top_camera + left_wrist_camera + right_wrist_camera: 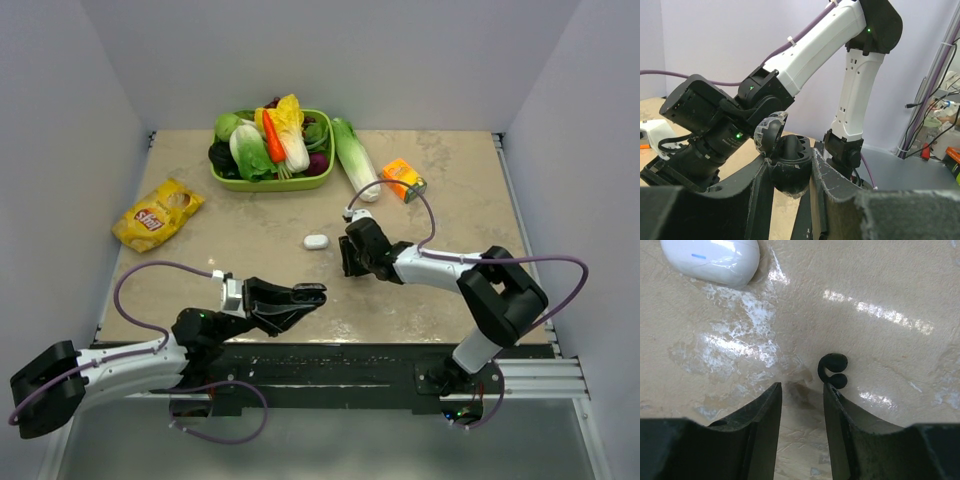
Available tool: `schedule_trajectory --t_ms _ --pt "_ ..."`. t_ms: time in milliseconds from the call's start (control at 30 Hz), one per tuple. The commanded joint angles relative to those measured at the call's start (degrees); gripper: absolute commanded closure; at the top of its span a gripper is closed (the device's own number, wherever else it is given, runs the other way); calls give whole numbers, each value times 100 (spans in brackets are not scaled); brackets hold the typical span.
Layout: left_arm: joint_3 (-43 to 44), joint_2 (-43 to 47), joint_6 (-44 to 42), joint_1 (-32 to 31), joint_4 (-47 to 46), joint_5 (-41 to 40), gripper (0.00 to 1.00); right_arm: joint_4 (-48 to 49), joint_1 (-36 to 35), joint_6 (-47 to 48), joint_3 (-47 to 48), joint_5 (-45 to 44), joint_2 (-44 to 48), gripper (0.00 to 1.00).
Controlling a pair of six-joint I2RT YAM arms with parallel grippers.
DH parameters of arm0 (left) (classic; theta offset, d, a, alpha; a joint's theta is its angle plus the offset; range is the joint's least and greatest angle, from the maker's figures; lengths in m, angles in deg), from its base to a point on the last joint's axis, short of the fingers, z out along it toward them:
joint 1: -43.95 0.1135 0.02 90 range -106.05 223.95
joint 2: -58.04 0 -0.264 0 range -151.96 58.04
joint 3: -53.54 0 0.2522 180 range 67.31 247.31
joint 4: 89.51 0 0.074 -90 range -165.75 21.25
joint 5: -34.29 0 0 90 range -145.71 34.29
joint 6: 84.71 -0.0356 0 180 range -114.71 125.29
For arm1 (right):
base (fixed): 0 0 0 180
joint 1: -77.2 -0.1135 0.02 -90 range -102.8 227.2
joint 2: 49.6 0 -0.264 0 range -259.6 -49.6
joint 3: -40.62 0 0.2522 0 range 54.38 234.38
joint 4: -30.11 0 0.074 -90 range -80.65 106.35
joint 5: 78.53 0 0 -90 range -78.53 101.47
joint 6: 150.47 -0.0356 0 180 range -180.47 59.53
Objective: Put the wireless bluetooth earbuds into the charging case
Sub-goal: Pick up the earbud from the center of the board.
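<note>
I need to shift my right gripper toward the right in the wrist view to straddle the black C-shaped earbud (pixel 834 365) and close, since it lies just outside one finger.
My left gripper (pixel 306 295) is shut on a black charging case (pixel 789 167) and holds it off the table near the front edge. The case's lid (pixel 768 134) stands open and its wells show dark. My right gripper (pixel 802 386) hovers low over the table, jaws open with only bare table between them. One black C-shaped earbud (pixel 833 371) lies on the table just outside the right fingertip (pixel 832 392), touching or nearly touching it. In the top view the earbud is hidden under the right gripper (pixel 349 262).
A closed white case (pixel 316 241) lies on the table just left of the right gripper and also shows in the right wrist view (pixel 715 259). At the back stand a green basket (pixel 225 180) of vegetables, a long green vegetable (pixel 355 158) and an orange box (pixel 403 180). A yellow chip bag (pixel 157 213) lies left.
</note>
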Motion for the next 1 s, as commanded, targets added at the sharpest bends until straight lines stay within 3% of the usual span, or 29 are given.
schedule_trajectory --t_ms 0,367,967 --pt "-1070 153 35 -28 -348 -40 100 127 -3 151 316 -146 -50 58" --pt "-1096 188 0 -28 -313 -40 100 215 6 186 219 -190 257 58" --pt "-1087 276 -18 -28 -234 -14 100 285 67 213 281 -472 -121 57"
